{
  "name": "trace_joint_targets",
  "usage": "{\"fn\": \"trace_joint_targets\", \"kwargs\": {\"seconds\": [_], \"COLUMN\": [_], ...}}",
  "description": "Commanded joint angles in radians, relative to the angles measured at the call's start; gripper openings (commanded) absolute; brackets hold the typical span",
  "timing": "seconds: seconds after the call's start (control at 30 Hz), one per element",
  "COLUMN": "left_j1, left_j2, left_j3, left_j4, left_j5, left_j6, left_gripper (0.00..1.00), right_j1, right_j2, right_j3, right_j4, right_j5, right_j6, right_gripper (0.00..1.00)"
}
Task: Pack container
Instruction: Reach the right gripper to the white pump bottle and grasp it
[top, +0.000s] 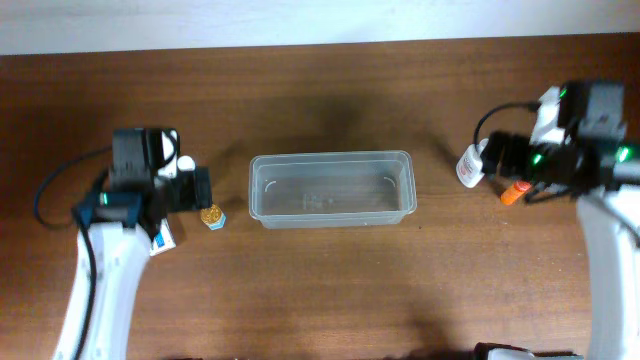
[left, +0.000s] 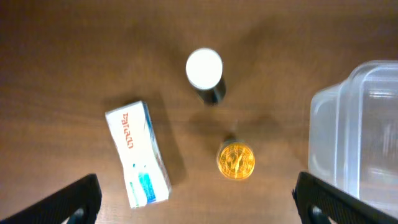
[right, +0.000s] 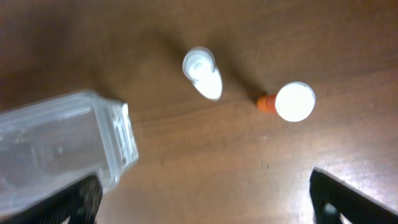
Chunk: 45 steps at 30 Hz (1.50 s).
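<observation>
The right gripper should next go down and outward onto the upright top of the white bottle (top: 468, 167), because that bottle stands closer to the empty tub than the orange one.
The container (top: 331, 157) is a clear, empty plastic tub in the middle of the table; it also shows in the left wrist view (left: 357, 134) and the right wrist view (right: 59, 143). My left gripper (top: 200, 188) (left: 196, 208) is open and empty, hovering left of the tub above a gold-lidded jar (top: 211, 215) (left: 236, 161), a white box (top: 163, 239) (left: 137, 152) and a dark bottle with a white cap (left: 204, 70). My right gripper (top: 497, 162) (right: 205, 202) is open and empty, right of the tub, above a white bottle (top: 468, 167) (right: 203, 73) and an orange bottle with a white cap (top: 515, 192) (right: 291, 102).
The brown wooden table (top: 330, 290) ends at a pale wall along the back edge. Cables run from both arms.
</observation>
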<state>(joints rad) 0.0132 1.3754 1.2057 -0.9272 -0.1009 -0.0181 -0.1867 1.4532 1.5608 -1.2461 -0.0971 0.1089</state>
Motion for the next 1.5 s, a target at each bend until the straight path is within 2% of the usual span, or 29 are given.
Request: {"fn": "trace_joint_targets", "kwargs": {"seconds": [0.0, 0.47, 0.73, 0.8, 0.87, 1.1, 1.17, 1.23, 1.33, 1.47], "left_j1": [0.004, 0.003, 0.003, 0.003, 0.003, 0.003, 0.003, 0.003, 0.003, 0.003], "left_j2": [0.084, 0.098, 0.098, 0.098, 0.098, 0.098, 0.098, 0.098, 0.098, 0.098], "left_j3": [0.122, 0.141, 0.141, 0.141, 0.141, 0.141, 0.141, 0.141, 0.141, 0.141], "left_j4": [-0.089, -0.053, -0.050, -0.050, -0.050, -0.050, -0.050, -0.046, -0.037, -0.028], "left_j5": [0.018, 0.061, 0.061, 0.061, 0.061, 0.061, 0.061, 0.061, 0.061, 0.061], "left_j6": [0.011, 0.011, 0.011, 0.011, 0.011, 0.011, 0.011, 0.011, 0.011, 0.011], "left_gripper": [1.00, 0.99, 1.00, 0.99, 0.99, 0.99, 0.99, 0.99, 0.99, 1.00], "right_j1": [-0.023, -0.016, 0.011, 0.019, 0.019, 0.019, 0.019, 0.019, 0.019, 0.019], "right_j2": [0.101, 0.363, 0.472, 0.512, 0.546, 0.550, 0.550, 0.550, 0.550, 0.550], "right_j3": [0.129, 0.169, 0.169, 0.169, 0.169, 0.169, 0.169, 0.169, 0.169, 0.169], "right_j4": [-0.025, 0.024, 0.029, 0.039, 0.047, 0.089, 0.095, 0.100, 0.098, 0.098], "right_j5": [-0.064, -0.047, -0.019, -0.019, -0.019, -0.019, -0.019, -0.019, -0.019, -0.019], "right_j6": [-0.070, -0.107, -0.135, -0.136, -0.138, -0.139, -0.139, -0.139, -0.139, -0.139], "right_gripper": [0.98, 0.96, 0.85, 0.75, 0.72, 0.48, 0.44, 0.34, 0.30, 0.19]}}
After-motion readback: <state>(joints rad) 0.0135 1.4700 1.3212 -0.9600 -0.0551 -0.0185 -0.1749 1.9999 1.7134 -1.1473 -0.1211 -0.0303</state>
